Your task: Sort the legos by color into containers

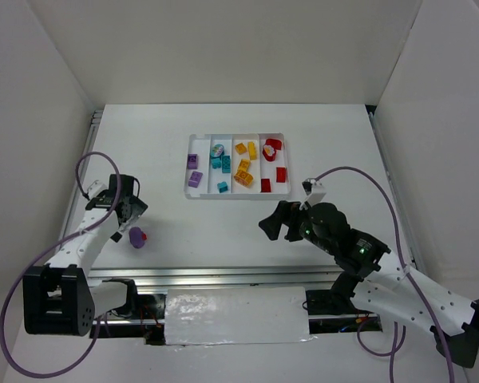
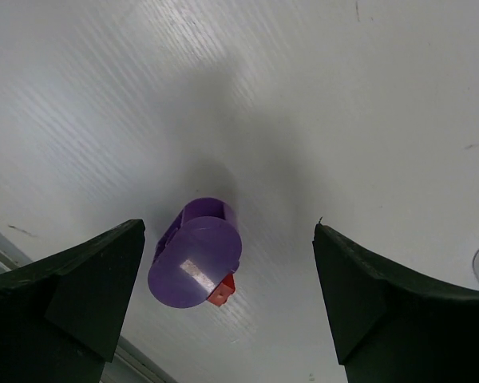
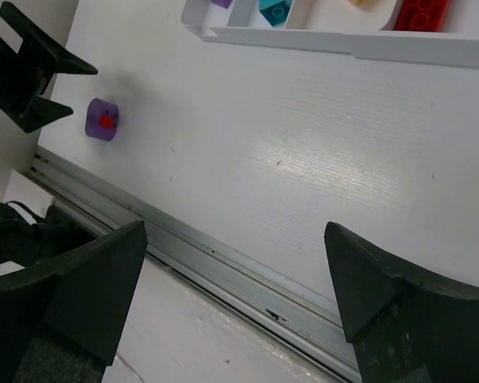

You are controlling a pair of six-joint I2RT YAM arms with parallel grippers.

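My left gripper has to go down and slightly back over the round purple lego (image 1: 136, 237) (image 2: 196, 257) first, so that it can get a finger on each side of it.
A round purple lego (image 1: 137, 236) with a small red piece on it lies alone on the white table at the near left. The left wrist view shows this purple lego (image 2: 195, 259) between my open left gripper (image 2: 228, 231) fingers, closer to the left one and untouched. The left gripper (image 1: 131, 222) hovers just over it. The white tray (image 1: 236, 196) of containers holds purple legos (image 1: 193, 161), teal ones (image 1: 221, 162), orange ones (image 1: 244, 171) and red ones (image 1: 281, 175), each colour in its own lane. My right gripper (image 1: 273, 221) stands open with nothing in it, short of the tray.
The right wrist view shows the tray's front wall (image 3: 327, 38), the purple lego (image 3: 102, 120) and the left gripper (image 3: 78, 92) at far left. A metal rail (image 3: 223, 259) runs along the table's near edge. White walls close in both sides.
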